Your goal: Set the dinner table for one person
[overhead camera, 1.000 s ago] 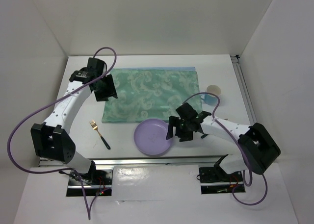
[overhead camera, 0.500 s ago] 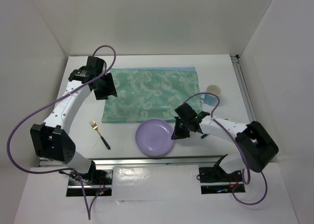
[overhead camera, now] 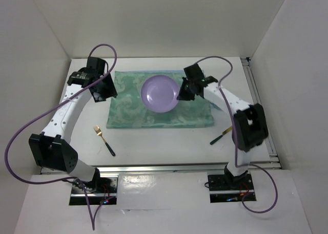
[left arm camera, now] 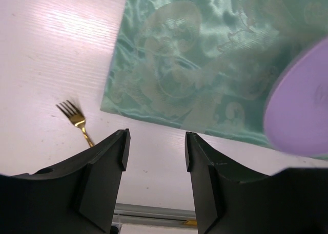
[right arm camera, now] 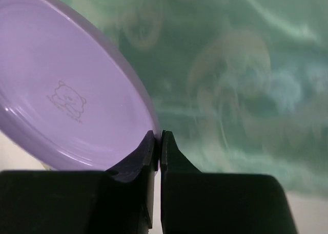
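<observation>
The purple plate [overhead camera: 160, 92] hangs tilted above the green placemat. My right gripper should lower it onto the placemat's middle, then open.
A purple plate [overhead camera: 160, 92] hangs tilted over the far middle of the green patterned placemat [overhead camera: 154, 116], which lies on the white dinner table [overhead camera: 164, 149]. My right gripper [overhead camera: 180, 94] is shut on the plate's right rim; in the right wrist view the jaws [right arm camera: 159, 142] pinch the plate [right arm camera: 66, 101] above the placemat [right arm camera: 241, 90]. My left gripper [overhead camera: 102, 88] hovers open and empty beside the placemat's left edge. In the left wrist view, beyond the left gripper [left arm camera: 156, 147], lie a gold fork [left arm camera: 76, 120], the placemat [left arm camera: 195, 65] and the plate's edge [left arm camera: 302, 111].
The gold fork with a dark handle [overhead camera: 104, 140] lies on the table to the near left of the placemat. A second dark-handled utensil [overhead camera: 221, 136] lies near the right arm's base. White walls close in the table at the back and both sides.
The right gripper shut on the plate's rim at the near edge and carried it up and away to above the placemat. The left gripper shifted slightly left.
</observation>
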Controlling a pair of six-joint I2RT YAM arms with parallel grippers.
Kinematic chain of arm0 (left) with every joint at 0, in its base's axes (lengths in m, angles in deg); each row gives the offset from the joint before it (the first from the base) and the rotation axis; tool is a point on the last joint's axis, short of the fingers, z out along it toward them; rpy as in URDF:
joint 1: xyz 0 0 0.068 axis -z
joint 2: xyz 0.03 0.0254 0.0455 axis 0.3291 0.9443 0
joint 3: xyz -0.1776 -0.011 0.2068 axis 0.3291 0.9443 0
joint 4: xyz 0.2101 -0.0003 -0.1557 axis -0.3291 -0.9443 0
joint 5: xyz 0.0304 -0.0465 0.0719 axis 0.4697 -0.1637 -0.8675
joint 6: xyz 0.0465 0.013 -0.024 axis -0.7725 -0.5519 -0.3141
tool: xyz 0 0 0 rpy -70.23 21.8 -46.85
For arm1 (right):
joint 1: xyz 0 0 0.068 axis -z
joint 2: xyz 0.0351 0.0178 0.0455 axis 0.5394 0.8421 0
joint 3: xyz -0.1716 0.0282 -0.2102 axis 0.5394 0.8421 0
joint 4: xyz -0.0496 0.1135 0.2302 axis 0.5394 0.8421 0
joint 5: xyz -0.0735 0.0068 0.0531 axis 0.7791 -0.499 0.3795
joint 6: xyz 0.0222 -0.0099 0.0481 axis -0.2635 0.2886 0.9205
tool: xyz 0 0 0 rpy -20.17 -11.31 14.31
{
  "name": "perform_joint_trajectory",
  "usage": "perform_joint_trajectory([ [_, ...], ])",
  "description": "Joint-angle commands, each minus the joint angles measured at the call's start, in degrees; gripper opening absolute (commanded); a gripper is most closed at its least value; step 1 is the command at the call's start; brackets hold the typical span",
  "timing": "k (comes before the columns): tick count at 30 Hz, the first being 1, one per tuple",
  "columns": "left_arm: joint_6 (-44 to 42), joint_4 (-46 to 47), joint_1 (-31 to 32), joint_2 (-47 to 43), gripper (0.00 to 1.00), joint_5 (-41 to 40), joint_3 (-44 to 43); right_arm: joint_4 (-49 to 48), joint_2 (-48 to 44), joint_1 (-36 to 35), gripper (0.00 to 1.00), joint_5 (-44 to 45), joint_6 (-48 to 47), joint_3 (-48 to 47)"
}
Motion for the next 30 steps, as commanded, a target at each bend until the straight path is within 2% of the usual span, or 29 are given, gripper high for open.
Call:
perform_joint_trajectory([
  [1, -0.6, -2.6, -2.2, 0.3, 0.64, -4.0, -3.0, 2.5, 10.7, 1.3, 0.00, -0.1, -1.4, -12.2],
  [3, -1.2, -1.6, -2.8, 0.3, 0.64, -2.4, -2.0, 3.3, 14.7, 2.0, 0.00, -0.1, -1.4, -16.6],
  [5, -1.2, -0.2, -2.8, -1.1, 0.70, -1.2, -0.4, 3.8, 18.8, 2.5, 0.00, -0.6, -1.4, -20.8],
  [7, -1.7, -0.2, -3.3, -1.7, 0.71, -0.7, 0.3, 3.8, 21.5, 3.0, 0.00, -0.6, -1.4, -22.6],
  [16, -1.7, -0.2, -3.3, -0.4, 0.71, -0.1, 0.3, 4.9, 24.5, 3.5, 0.02, -2.0, -1.9, -22.0],
  [19, -1.7, -0.2, -3.3, 0.1, 0.73, 0.5, 0.3, 4.9, 24.5, 3.5, 0.39, -2.6, -2.4, -21.4],
  [20, -1.7, -0.2, -3.3, 0.1, 0.73, 0.5, 0.3, 4.9, 23.9, 3.5, 0.60, -2.6, -2.4, -21.4],
  [21, -1.7, 0.4, -3.3, 0.1, 0.73, 0.5, 0.8, 5.4, 23.9, 3.5, 0.69, -2.6, -2.4, -21.4],
  [23, -1.2, 0.4, -3.3, -0.4, 0.73, 1.1, 0.8, 6.8, 21.8, 3.5, 0.75, -1.7, -2.9, -23.6],
  [25, -1.2, 1.0, -3.3, -0.4, 0.73, 1.8, 1.3, 8.2, 19.7, 3.5, 0.75, -0.7, -4.0, -25.2],
  [30, -1.2, 1.5, -3.3, -0.4, 0.73, 2.8, 1.3, 9.3, 7.0, 5.6, 0.74, 7.4, -5.2, -25.4],
])
